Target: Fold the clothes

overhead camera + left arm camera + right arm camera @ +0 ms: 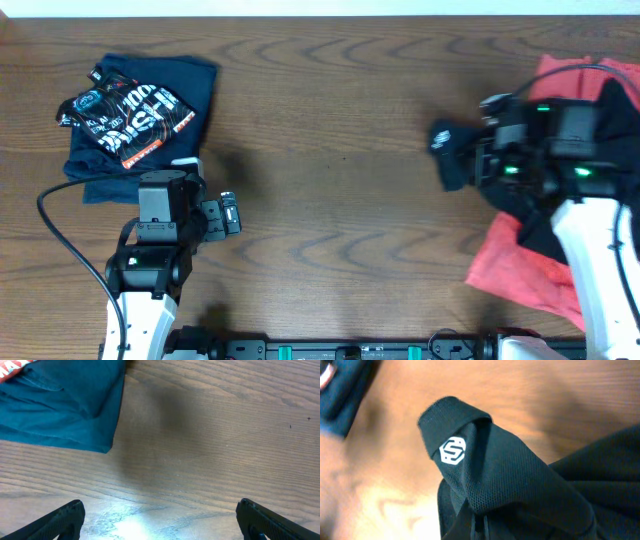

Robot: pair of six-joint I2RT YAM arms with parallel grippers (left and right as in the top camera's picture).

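I will next move my right gripper left in the overhead view and down to release the black mesh garment on the clear, bare wood between the arms.
A navy cloth (135, 115) with a black, white and orange packet on top lies folded at the far left; its corner shows in the left wrist view (60, 405). My left gripper (165, 185) is open and empty just in front of it, over bare wood (160, 510). My right gripper (470, 160) is shut on a black mesh garment (448, 150) with a small white logo and holds it up off the table. The black garment drapes over the jaws (480, 527) and hides most of them; it fills much of the right wrist view (510, 480). A red garment (520, 265) lies crumpled under the right arm.
The wooden table (340, 140) runs between the two arms. The red garment also reaches the far right edge (565, 70). A cable (60, 235) loops beside the left arm. The arm bases stand at the front edge.
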